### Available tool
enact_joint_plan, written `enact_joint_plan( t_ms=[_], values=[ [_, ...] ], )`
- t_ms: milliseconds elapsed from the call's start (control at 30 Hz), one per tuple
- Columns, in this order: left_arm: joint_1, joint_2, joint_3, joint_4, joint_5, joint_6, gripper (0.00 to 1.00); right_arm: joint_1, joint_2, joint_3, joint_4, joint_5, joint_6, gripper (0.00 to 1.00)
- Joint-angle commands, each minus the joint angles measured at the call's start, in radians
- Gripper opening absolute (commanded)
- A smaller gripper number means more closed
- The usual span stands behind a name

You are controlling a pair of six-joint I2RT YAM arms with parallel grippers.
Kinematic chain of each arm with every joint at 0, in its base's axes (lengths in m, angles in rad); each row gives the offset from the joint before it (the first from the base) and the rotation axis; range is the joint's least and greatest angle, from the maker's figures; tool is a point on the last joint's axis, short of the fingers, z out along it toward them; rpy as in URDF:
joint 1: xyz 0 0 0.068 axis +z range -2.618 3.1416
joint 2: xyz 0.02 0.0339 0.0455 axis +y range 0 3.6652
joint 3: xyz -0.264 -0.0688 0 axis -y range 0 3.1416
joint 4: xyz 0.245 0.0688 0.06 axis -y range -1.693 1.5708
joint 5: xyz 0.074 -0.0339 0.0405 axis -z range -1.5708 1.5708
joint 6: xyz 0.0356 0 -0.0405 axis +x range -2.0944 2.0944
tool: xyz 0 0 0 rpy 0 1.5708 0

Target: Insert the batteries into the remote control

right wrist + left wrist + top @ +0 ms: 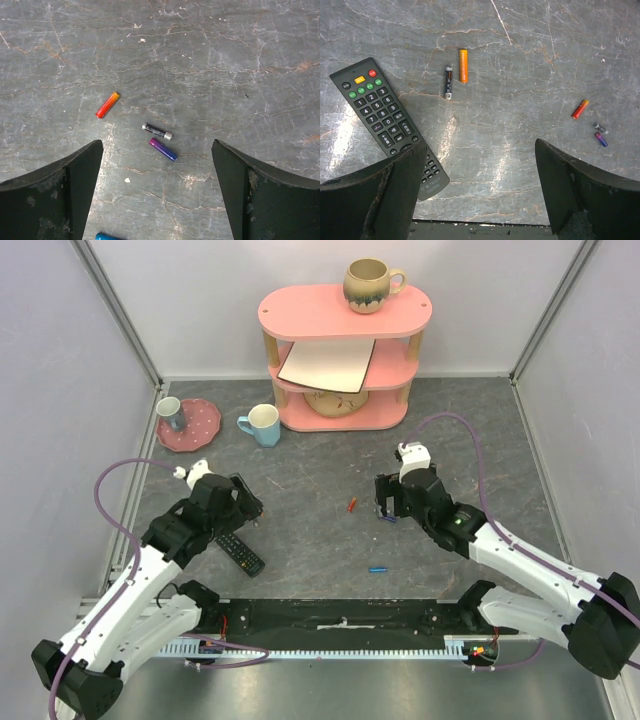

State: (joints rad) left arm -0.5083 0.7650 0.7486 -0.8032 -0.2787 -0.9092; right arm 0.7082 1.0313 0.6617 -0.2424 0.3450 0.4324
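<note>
The remote lies at a slant below. My left gripper will next go down and to its left in the wrist view, turning to straddle the remote's middle [232, 547] [395, 132].
The black remote control [380, 110] lies button-side up on the grey table, its lower end under my left finger; from above the remote control [240, 553] sits by the left arm. An orange battery [463, 65] and a black one [448, 81] lie just beyond it. A red-orange battery [108, 104], a black one [157, 131] and a purple-blue one [162, 149] lie below my right gripper [157, 145], which hangs open over them. A blue battery [378, 568] rests nearer the front. My left gripper [480, 145] is open and holds nothing.
A pink shelf unit [340, 360] with a mug [370, 285] on top stands at the back. A pale blue cup [262, 424] and a pink plate [190, 425] bearing a small cup sit back left. Walls close both sides.
</note>
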Motion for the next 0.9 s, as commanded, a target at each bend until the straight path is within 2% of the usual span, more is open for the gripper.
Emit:
enact_joint_plan(
  t_ms=[0, 200, 367, 467, 533, 633, 867],
  values=[
    [-0.002, -0.027, -0.017, 0.002, -0.045, -0.030, 0.94, 0.027, 0.000, 0.064, 0.023, 0.031, -0.026, 0.98],
    [-0.002, -0.044, -0.055, -0.008, -0.043, -0.077, 0.93, 0.042, 0.018, 0.113, 0.006, 0.037, -0.023, 0.98],
    [-0.003, -0.020, -0.097, -0.033, -0.039, -0.160, 0.96, 0.042, 0.027, 0.086, 0.023, 0.088, 0.058, 0.98],
    [-0.004, -0.050, -0.158, -0.027, -0.014, -0.262, 0.94, 0.043, 0.013, 0.064, 0.049, 0.039, 0.066, 0.98],
    [-0.004, -0.073, -0.207, -0.030, 0.003, -0.340, 0.87, 0.043, 0.016, 0.064, 0.046, -0.019, 0.054, 0.98],
    [-0.004, -0.076, -0.230, -0.070, -0.010, -0.428, 0.84, 0.043, 0.029, 0.069, 0.031, -0.055, 0.052, 0.98],
    [-0.004, -0.001, -0.196, -0.111, -0.088, -0.502, 0.83, 0.045, 0.023, 0.061, 0.034, -0.104, 0.052, 0.98]
  ],
)
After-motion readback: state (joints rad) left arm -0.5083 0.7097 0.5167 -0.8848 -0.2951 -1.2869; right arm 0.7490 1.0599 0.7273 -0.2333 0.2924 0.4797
